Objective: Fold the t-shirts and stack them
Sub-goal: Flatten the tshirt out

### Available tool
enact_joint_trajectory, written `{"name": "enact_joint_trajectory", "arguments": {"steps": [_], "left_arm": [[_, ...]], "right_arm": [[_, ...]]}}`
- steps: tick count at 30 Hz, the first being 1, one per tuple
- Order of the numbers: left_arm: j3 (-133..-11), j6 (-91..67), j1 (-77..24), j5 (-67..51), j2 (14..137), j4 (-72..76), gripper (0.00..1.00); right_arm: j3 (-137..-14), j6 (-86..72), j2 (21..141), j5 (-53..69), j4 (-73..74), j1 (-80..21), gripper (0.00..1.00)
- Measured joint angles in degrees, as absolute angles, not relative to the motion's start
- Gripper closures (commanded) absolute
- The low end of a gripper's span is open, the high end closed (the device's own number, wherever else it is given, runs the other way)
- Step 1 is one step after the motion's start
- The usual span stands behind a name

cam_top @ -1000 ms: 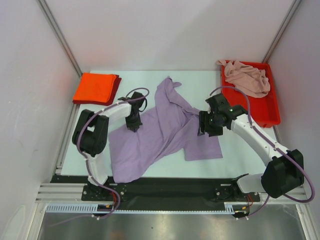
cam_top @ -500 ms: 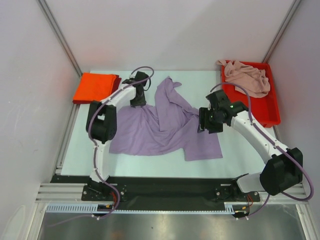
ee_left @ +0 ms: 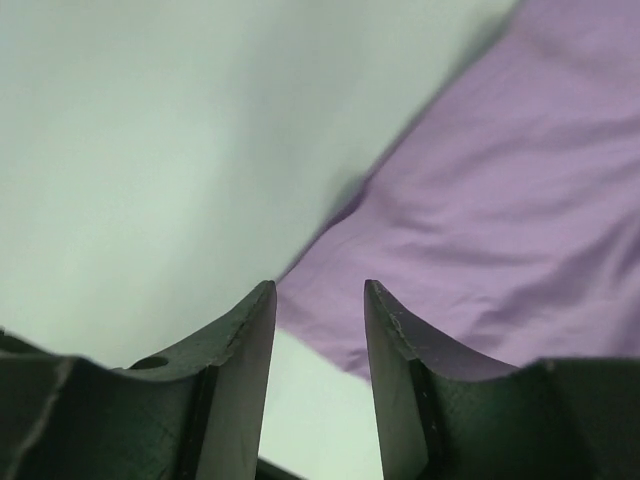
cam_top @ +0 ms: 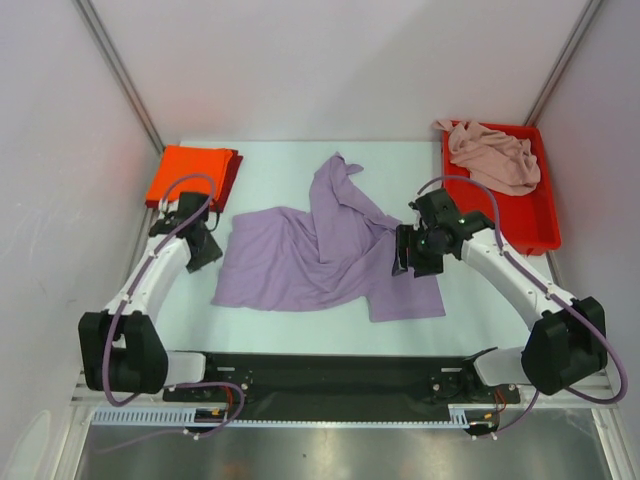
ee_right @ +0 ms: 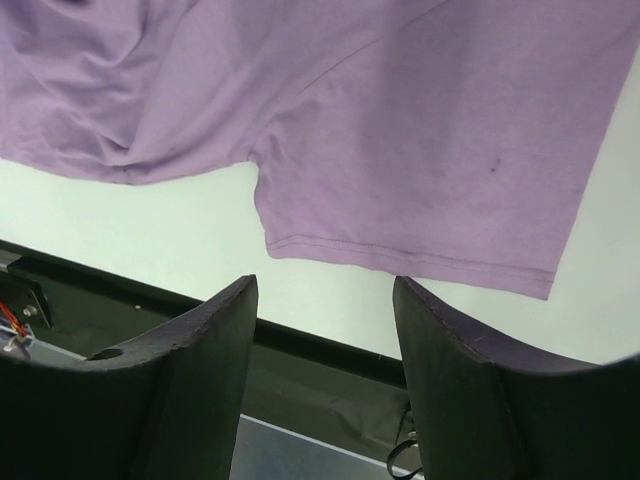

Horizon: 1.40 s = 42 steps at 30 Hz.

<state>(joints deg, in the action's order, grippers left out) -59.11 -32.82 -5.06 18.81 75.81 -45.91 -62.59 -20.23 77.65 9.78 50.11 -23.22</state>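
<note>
My left gripper lowers and moves back onto the near corner of the lavender t-shirt next, since that corner lies below it and nearer my base.
The large lavender t-shirt lies rumpled and partly spread across the middle of the table. My left gripper hovers open just off the shirt's left edge, with nothing between its fingers; the left wrist view has the lavender cloth ahead of the left gripper. My right gripper is open and empty over the shirt's right side, and in the right wrist view the shirt's hem lies beyond the right gripper. A folded orange-red t-shirt sits at the back left. A pale pink t-shirt is heaped in the tray.
A rigid red plastic tray stands at the back right. A darker red edge shows along the right side of the orange-red pile. White walls close in the table on three sides. The black base rail runs along the near edge.
My left gripper carried the shirt's near-left part toward the back, opened and let it go, then swung out to the left edge. The right arm barely moved.
</note>
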Motion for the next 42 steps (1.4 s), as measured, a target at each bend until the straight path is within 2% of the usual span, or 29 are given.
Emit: {"name": "enact_joint_trajectory", "arguments": {"steps": [4,7,20,28,34,39,42], "left_arm": [[-51.09,-35.38,0.64,15.55,75.5,-47.18,0.56],[-49.45,-37.58,3.07,13.61,77.12,-47.77,0.58],[-41.93,-47.03,3.36,7.88,77.58,-44.93,0.52],[-40.97,-50.06,3.36,7.9,77.54,-44.1,0.52],[-41.01,-51.0,3.36,8.54,80.09,-42.65,0.55],[-41.28,-51.09,3.36,8.6,80.64,-42.33,0.65],[-41.28,-51.05,3.36,8.69,80.64,-41.93,0.71]], "right_arm": [[-61.65,-19.86,76.6,11.25,49.17,-23.22,0.37],[-60.93,-19.77,76.29,12.03,48.69,-23.22,0.37],[-59.86,-19.2,76.27,12.99,48.36,-23.0,0.37],[-59.81,-19.14,76.27,13.21,48.31,-22.55,0.37],[-59.81,-18.72,76.27,13.17,48.34,-22.17,0.37],[-56.64,-19.46,75.57,13.21,46.28,-19.42,0.4],[-51.0,-21.39,73.21,14.31,43.24,-14.87,0.45]]}}
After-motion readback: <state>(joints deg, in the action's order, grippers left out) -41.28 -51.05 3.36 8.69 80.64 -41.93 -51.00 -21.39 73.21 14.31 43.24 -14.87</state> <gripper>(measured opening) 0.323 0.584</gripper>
